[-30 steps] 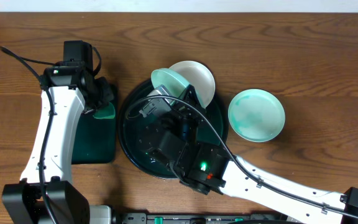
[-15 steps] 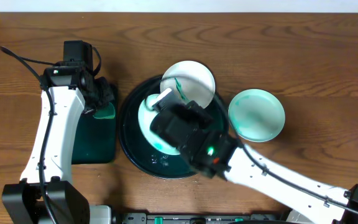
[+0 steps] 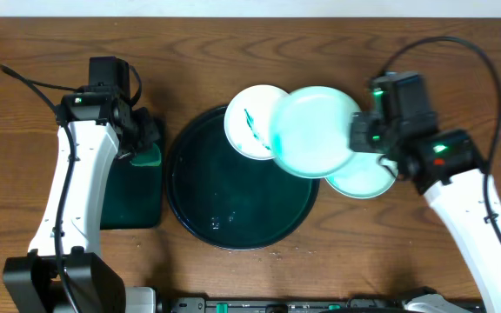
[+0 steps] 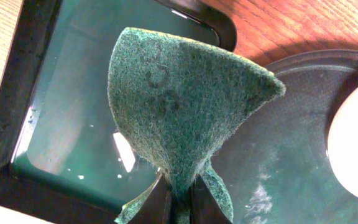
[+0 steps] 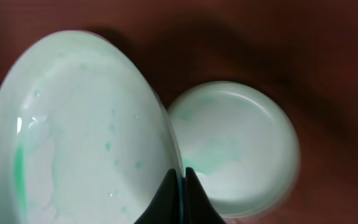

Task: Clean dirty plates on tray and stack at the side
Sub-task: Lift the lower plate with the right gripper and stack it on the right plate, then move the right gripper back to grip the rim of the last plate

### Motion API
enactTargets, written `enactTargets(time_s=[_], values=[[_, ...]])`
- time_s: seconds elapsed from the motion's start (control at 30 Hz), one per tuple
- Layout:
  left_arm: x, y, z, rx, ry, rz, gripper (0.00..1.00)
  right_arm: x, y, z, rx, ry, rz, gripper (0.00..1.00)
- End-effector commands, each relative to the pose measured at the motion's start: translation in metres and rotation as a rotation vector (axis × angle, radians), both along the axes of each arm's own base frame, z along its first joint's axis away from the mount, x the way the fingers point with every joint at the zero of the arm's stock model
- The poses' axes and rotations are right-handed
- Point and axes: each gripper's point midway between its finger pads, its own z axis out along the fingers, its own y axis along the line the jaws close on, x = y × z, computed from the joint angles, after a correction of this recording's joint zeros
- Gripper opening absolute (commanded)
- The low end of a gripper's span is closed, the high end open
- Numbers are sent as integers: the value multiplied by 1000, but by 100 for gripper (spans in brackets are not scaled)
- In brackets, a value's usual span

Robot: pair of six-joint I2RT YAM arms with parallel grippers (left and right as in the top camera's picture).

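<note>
Next, my right gripper will shift to the right in the overhead view and down onto the second plate, since the held plate hangs only partly over that plate.
My right gripper (image 3: 357, 137) is shut on the rim of a pale mint plate (image 3: 313, 130) and holds it in the air, over the tray's right edge and the plate on the table. In the right wrist view the held plate (image 5: 73, 130) fills the left, pinched at my right gripper (image 5: 183, 180). A second plate (image 3: 364, 178) lies on the wood to the right and shows in the right wrist view (image 5: 241, 143). A third plate (image 3: 249, 122) with a teal smear rests on the far rim of the round dark tray (image 3: 224, 200). My left gripper (image 3: 142, 139) is shut on a green sponge (image 4: 179, 99).
A rectangular black tray (image 3: 133, 196) with green liquid lies left of the round tray, under my left gripper; it also shows in the left wrist view (image 4: 36, 112). Bare wood-grain tabletop (image 3: 407, 69) lies beyond and right of the plates.
My right arm has swung from over the round tray to the right, carrying a plate off the tray to above the plate on the table. The left arm has not moved.
</note>
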Motion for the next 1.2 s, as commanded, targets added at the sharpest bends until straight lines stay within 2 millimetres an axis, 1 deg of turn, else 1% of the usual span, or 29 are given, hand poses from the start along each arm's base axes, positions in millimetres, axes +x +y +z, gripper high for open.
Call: enactTargets(time_s=[0.0, 0.03, 0.07, 0.17, 0.37, 0.47, 0.53, 0.67, 0.77, 0.8, 0.87, 0.9, 0.93, 0.97, 1.03, 1.1, 1.13, 1.17], values=[[3, 2, 7, 12, -22, -15, 7, -5, -48, -22, -3, 93, -161, 1], [3, 2, 7, 12, -22, -15, 7, -8, -60, -30, -14, 122, -195, 1], [3, 2, 7, 12, -22, -15, 7, -10, -68, -38, -20, 143, -215, 1], [3, 2, 7, 12, -22, -15, 7, -15, -87, -65, -33, 204, -262, 1], [3, 2, 7, 12, -22, -15, 7, -25, -102, -116, -60, 265, -299, 1], [3, 2, 7, 12, -22, -15, 7, -27, -107, -134, -89, 275, -312, 1], [3, 2, 7, 12, -22, -15, 7, -28, -111, -141, -107, 279, -320, 1], [3, 2, 7, 12, -22, -15, 7, -24, -112, -141, -110, 261, -324, 2], [3, 2, 7, 12, -22, -15, 7, -22, -112, -140, -108, 251, -324, 6], [3, 2, 7, 12, -22, -15, 7, -22, -112, -140, -109, 250, -323, 10], [3, 2, 7, 12, -22, -15, 7, -20, -111, -138, -118, 245, -297, 23], [3, 2, 7, 12, -22, -15, 7, -18, -110, -136, -118, 241, -281, 32], [3, 2, 7, 12, -22, -15, 7, -13, -106, -131, -106, 229, -251, 40], [3, 2, 7, 12, -22, -15, 7, -8, -101, -126, -90, 216, -220, 45], [3, 2, 7, 12, -22, -15, 7, 5, -84, -110, -18, 173, -140, 54], [3, 2, 7, 12, -22, -15, 7, 21, -63, -87, 66, 116, -61, 60], [3, 2, 7, 12, -22, -15, 7, 28, -52, -75, 103, 88, -25, 60], [3, 2, 7, 12, -22, -15, 7, 36, -41, -62, 135, 60, 11, 57]])
